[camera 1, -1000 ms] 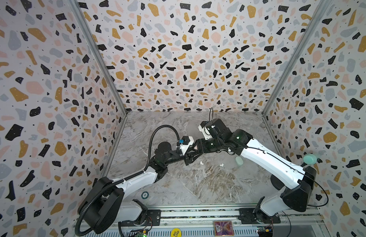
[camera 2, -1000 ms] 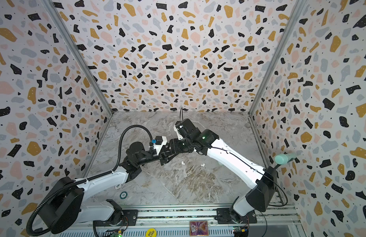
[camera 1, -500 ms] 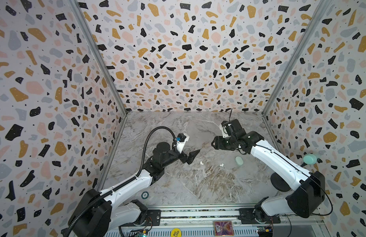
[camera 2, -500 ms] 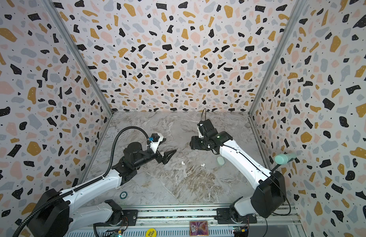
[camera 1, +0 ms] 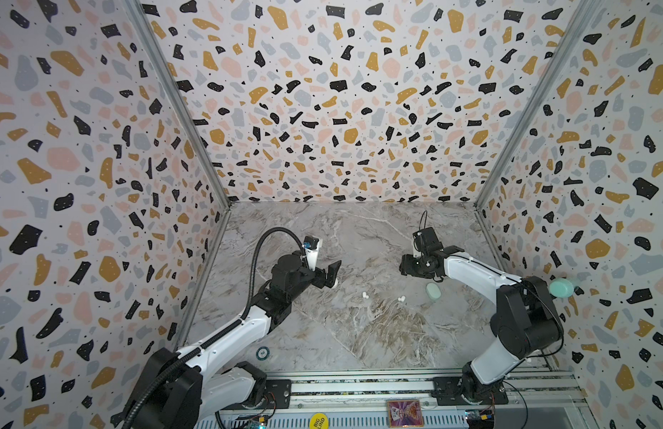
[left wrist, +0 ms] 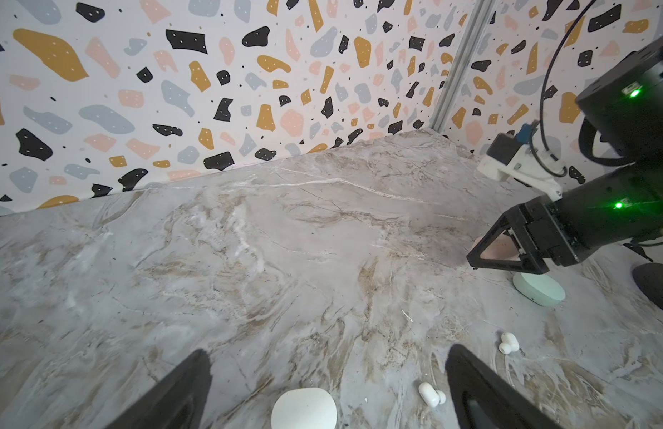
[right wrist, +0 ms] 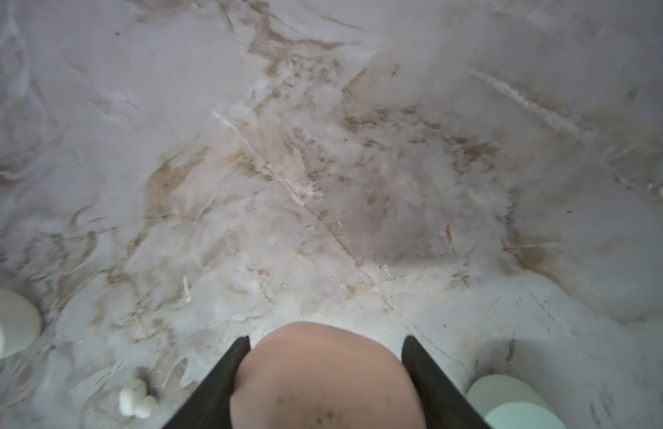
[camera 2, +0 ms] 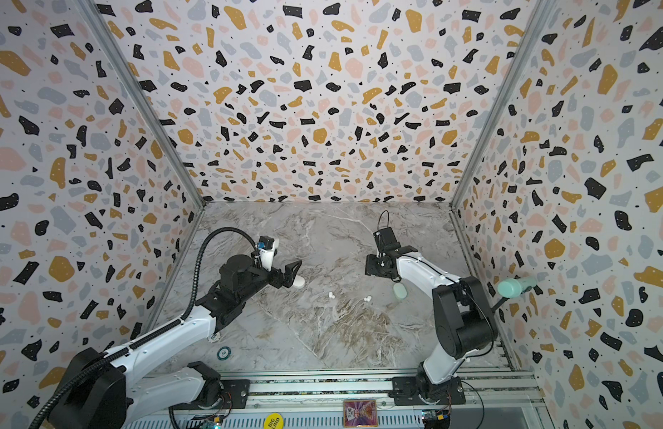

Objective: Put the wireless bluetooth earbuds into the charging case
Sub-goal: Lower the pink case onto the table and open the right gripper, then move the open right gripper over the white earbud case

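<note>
I need to lower my right gripper and release the pink oval charging case (right wrist: 322, 375) onto the bare marble, which lies clear below it, beside the mint green case.
My right gripper (right wrist: 325, 338) is shut on a pale pink oval charging case (right wrist: 322, 375), held above the table at the right (camera 1: 406, 265). A mint green case (camera 1: 433, 291) lies just beneath it. My left gripper (left wrist: 328, 353) hangs open and empty over a white case (left wrist: 304, 408), left of centre (camera 2: 291, 273). Two white earbuds (camera 1: 365, 295) (camera 1: 401, 298) lie loose on the marble between the arms. One earbud (left wrist: 431, 394) sits beside a left finger. Whether the pink case's lid is open is hidden.
Terrazzo-patterned walls close in the marble table (camera 1: 359, 334) on three sides. A mint cylinder (camera 1: 560, 288) sticks out from the right wall near the right arm's elbow. A small round token (camera 1: 262, 353) lies by the left arm. A metal rail (camera 1: 359, 386) runs along the front.
The two grippers, close together at the middle a second ago, have parted. The left one opened and drew back left; the right one swung right with the pink case.
</note>
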Motion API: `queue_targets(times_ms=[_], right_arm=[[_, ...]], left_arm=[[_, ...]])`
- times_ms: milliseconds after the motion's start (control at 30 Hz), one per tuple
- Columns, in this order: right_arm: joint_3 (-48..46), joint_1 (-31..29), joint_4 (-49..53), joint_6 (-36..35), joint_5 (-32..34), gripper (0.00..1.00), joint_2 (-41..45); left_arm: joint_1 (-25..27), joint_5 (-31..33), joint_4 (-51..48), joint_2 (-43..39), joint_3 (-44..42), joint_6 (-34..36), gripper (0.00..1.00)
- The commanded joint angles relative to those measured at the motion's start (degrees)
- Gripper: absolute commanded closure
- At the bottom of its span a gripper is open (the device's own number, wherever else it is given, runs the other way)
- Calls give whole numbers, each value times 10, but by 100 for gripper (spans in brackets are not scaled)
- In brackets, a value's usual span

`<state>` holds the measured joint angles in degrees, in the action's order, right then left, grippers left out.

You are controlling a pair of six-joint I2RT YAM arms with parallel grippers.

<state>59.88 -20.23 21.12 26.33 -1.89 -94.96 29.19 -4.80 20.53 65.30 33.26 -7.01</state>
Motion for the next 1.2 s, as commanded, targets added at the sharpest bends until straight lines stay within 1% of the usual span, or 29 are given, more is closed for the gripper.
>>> queue_targets(times_ms=[0, 133, 233, 400, 467, 600, 733, 800, 833, 900, 1000, 1167], right_arm=[[-2, 2, -33, -13, 18, 44, -16], [1, 3, -33, -14, 29, 42, -41], [1, 2, -29, -11, 31, 34, -49], [2, 1, -11, -7, 30, 18, -48], [7, -4, 3, -3, 29, 15, -34], [33, -50, 44, 11, 37, 13, 14], [75, -124, 74, 34, 31, 13, 30], [101, -163, 73, 36, 18, 13, 16], [114, -179, 73, 36, 13, 13, 4], [148, -212, 65, 28, -2, 13, -30], [215, -244, 84, 18, 3, 11, -96], [309, -280, 84, -9, 0, 9, -190]], left_arm=[[-7, 20, 3, -2, 5, -11, 0], [-12, 29, -1, -5, 4, -16, 0], [-13, 36, -3, -6, 4, -18, 0], [-19, 50, -13, -3, 9, -23, 0], [-20, 56, -18, -1, 10, -26, 0], [-27, 73, -40, -2, 13, -40, 0], [-37, 98, -58, -9, 6, -58, 0], [-46, 105, -58, -15, 3, -70, 0], [-51, 107, -74, -17, 3, -75, 0], [-64, 114, -84, -23, 3, -84, 0], [-81, 111, -91, -34, -1, -88, 0], [-98, 115, -108, -61, -5, -87, 0]])
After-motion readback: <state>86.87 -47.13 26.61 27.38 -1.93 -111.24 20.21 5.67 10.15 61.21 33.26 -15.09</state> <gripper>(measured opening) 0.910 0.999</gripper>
